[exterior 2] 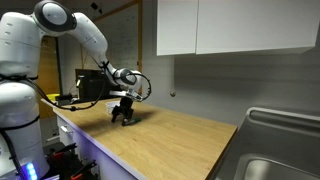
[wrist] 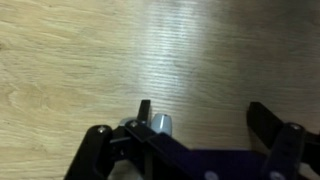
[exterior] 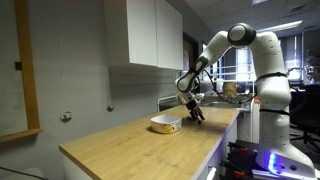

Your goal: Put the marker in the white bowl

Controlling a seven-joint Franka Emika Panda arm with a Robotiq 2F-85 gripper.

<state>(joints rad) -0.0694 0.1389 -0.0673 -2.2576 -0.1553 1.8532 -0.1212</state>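
My gripper will shift to the left in the wrist view to center the fingers over the marker, since the marker's end lies to that side of the fingers' middle.
The white bowl, shallow with a yellow print on its outer side, sits on the wooden counter. My gripper hangs low over the counter just beside the bowl, and it also shows in an exterior view. In the wrist view the jaws are wide apart over bare wood. The rounded grey-white end of the marker shows just inside one finger, and the rest of it is hidden under the gripper body. The bowl is out of the wrist view but I can make it out in an exterior view.
White wall cabinets hang above the counter. A metal sink lies at one end of the counter. The counter's front edge runs close to the gripper.
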